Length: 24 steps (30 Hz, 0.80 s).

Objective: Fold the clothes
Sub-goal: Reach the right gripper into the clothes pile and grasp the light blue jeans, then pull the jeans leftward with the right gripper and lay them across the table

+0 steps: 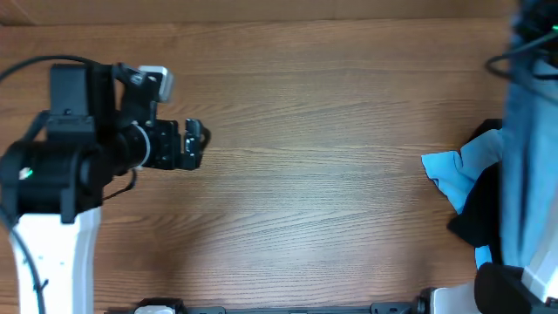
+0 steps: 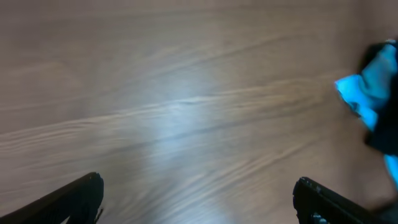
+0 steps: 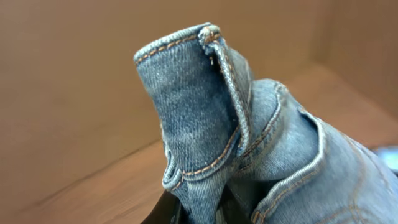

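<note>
My right gripper sweeps across, lowers, and releases the jeans (image 1: 528, 148) near my left gripper next. Clear wood lies below it, to its left in the overhead view.
The light-blue denim jeans (image 3: 249, 143) fill the right wrist view, bunched up with a stitched seam fold standing upright. My right gripper (image 3: 205, 210) is shut on this fold, and only the dark finger (image 3: 166, 214) edges show under the cloth. In the overhead view the jeans (image 1: 528, 148) appear as a blurred blue strip raised above the table's right edge. My left gripper (image 1: 199, 145) stands open at the far left over bare wood, far from the jeans. In the left wrist view its gripper (image 2: 199, 200) holds nothing, fingers (image 2: 81, 194) wide apart.
A bright cyan shirt (image 1: 453, 170) lies at the right side of the wooden table (image 1: 314, 174), over a black garment (image 1: 478, 214). The cyan shirt (image 2: 373, 87) also shows at the right edge of the left wrist view. Black cables hang at the top right corner (image 1: 523, 44).
</note>
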### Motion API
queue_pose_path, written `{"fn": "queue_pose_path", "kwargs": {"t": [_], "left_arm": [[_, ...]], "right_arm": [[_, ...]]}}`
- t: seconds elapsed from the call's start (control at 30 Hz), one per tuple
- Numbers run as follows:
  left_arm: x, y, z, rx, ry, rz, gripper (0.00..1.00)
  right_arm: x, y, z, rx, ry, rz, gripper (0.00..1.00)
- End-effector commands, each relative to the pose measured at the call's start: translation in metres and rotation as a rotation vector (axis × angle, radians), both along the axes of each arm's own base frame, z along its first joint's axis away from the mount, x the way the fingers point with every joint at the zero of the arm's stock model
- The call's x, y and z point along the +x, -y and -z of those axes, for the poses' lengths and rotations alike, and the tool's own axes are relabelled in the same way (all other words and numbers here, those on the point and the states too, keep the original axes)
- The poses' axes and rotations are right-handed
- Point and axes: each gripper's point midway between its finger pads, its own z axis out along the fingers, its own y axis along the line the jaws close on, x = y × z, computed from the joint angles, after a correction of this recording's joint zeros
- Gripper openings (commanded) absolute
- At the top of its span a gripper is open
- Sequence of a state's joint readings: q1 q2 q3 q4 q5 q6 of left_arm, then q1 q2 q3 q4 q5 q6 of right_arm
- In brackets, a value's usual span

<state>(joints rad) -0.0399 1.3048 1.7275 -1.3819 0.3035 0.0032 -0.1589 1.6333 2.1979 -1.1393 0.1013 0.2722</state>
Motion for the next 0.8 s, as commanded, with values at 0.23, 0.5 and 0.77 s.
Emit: {"fn": "queue_pose_path", "kwargs": {"t": [0.23,0.5,0.77], "left_arm": [[-0.037,-0.075,-0.125,0.223,0.316,-0.389,1.0],[-0.081,-0.082,-0.19,0.185,0.539,-0.436,1.0],[-0.092,-0.082,-0.195,0.179,0.556,-0.438,1.0]], "right_arm": [[0.037,-0.274,0.031,0.157,-0.01,-0.607,0.04],[-0.014,-0.486,0.129,0.272,-0.205,-0.989,0.23],[-0.035,-0.5,0.12,0.074,-0.113,-0.925,0.76]]}}
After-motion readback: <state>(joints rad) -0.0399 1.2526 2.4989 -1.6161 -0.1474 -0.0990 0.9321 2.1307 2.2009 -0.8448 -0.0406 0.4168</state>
